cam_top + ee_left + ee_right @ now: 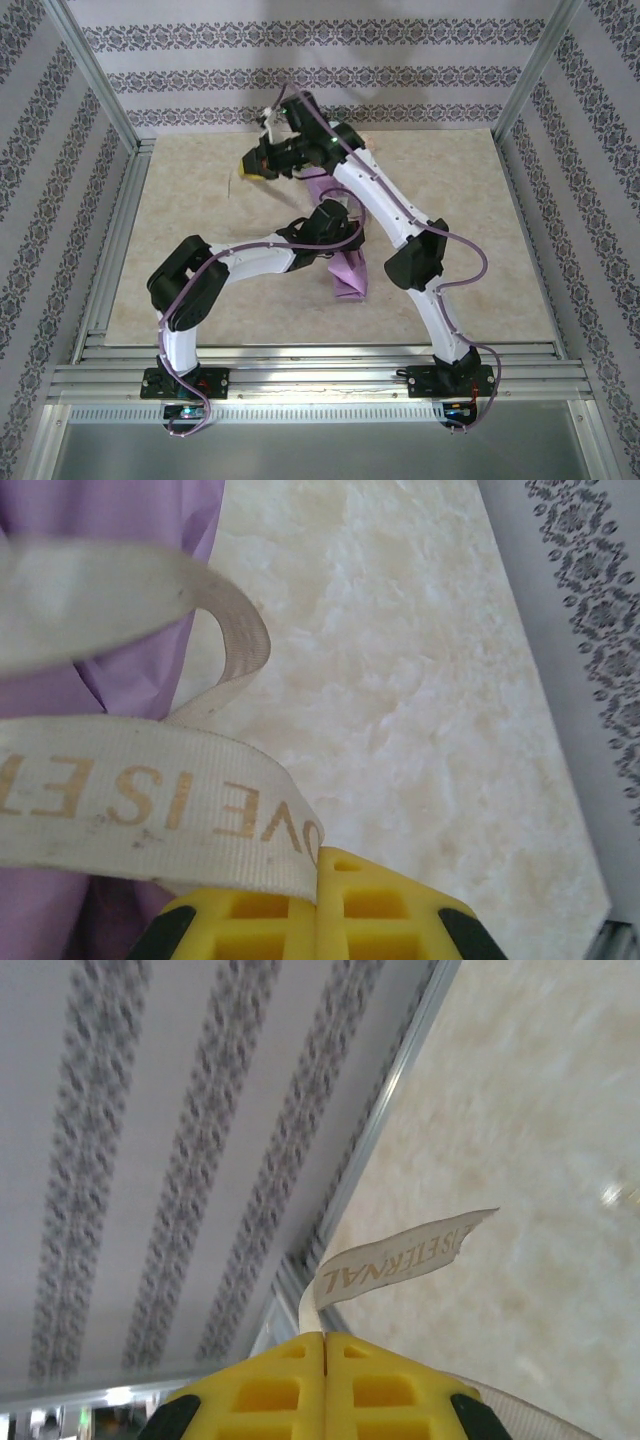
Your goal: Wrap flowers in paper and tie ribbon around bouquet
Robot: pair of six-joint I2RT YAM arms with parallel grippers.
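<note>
My right gripper will carry the other end of the ribbon back toward the bouquet's base, toward the lilac paper [347,272] under my left gripper, and let go of it.
The bouquet's lilac paper [347,272] lies mid-table under both arms, and it also fills the upper left of the left wrist view as lilac paper [150,520]. The blooms are hidden. My left gripper [338,232] hangs over the paper, with its yellow jaws [318,858] shut on the cream ribbon [150,805], which carries gold lettering and loops up over the paper. My right gripper [252,168] is near the back wall, left of centre. It [326,1338] is shut on the ribbon's other end [400,1258], whose free tip sticks out past the fingers.
The marble-look tabletop [470,200] is fenced by aluminium rails [118,250] and patterned walls [300,60]. The right arm's forearm [385,205] crosses above the paper. The back rail [400,1090] runs close to the right gripper.
</note>
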